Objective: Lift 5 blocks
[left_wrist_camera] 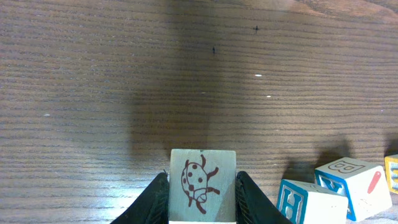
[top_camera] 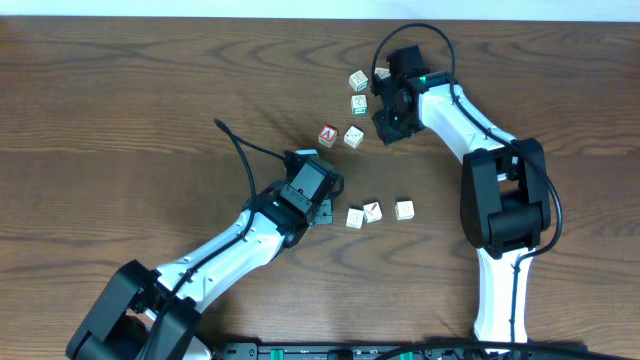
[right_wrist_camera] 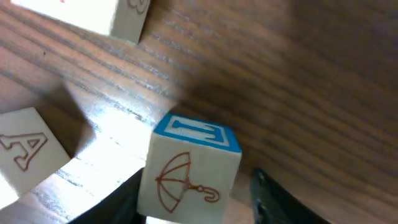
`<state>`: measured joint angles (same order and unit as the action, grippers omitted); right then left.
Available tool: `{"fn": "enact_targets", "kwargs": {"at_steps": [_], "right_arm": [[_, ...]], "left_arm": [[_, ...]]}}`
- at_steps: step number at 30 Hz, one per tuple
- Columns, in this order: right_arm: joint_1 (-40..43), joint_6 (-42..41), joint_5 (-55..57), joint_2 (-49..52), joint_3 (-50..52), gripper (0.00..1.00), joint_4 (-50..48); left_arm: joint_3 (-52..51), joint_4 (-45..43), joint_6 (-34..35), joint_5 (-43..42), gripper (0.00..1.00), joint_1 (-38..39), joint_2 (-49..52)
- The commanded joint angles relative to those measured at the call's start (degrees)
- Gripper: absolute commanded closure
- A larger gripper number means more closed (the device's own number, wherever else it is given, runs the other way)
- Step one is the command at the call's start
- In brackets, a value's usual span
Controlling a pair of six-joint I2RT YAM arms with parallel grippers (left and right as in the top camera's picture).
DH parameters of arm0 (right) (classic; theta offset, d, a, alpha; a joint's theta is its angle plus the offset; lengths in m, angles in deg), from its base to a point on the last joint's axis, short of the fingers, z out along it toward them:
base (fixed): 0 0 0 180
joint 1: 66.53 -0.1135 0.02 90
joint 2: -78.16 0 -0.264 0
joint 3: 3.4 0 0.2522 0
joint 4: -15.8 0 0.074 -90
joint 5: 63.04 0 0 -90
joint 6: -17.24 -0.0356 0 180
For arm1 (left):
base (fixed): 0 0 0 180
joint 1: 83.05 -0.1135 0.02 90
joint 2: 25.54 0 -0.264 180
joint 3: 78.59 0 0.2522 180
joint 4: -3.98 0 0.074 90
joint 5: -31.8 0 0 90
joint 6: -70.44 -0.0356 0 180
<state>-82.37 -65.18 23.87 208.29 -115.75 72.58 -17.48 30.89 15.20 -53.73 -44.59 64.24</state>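
Note:
The pale block goes down in my left gripper toward the nearest cream block next, beside that row's end, since empty table separates them.
My left gripper is shut on a pale block with a ladybug drawing, both fingers pressed to its sides. From overhead this gripper sits left of three cream blocks. My right gripper straddles a block with an umbrella drawing and a blue top. Its left finger touches the block and its right finger stands apart from it. In the overhead view the right gripper hides that block.
Further cubes lie at the back: several left of the right gripper, among them a red "A" cube and a cream cube. An "H" cube and a "B" cube lie right of the left gripper.

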Motion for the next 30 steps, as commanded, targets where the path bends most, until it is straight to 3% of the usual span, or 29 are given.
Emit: {"fn": "enact_targets", "kwargs": {"at_steps": [1,14,23,30], "right_arm": [[-0.8,-2.4,0.1,1.4,-0.7,0.57,-0.4],[-0.8,-3.3,0.0,1.4,-2.3,0.89,1.7],[-0.8,-4.6,0.0,-0.1,-6.1,0.99,11.3],[-0.8,-8.3,0.0,-4.9,-6.1,0.99,18.5]], "left_arm": [[-0.3,0.0,0.7,0.7,0.9,0.8,0.1],[-0.3,0.0,1.2,0.7,0.88,3.2,2.5],[-0.3,-1.8,2.4,0.1,0.83,6.5,3.8],[-0.3,-3.2,3.7,0.1,0.77,7.4,4.6]]}}
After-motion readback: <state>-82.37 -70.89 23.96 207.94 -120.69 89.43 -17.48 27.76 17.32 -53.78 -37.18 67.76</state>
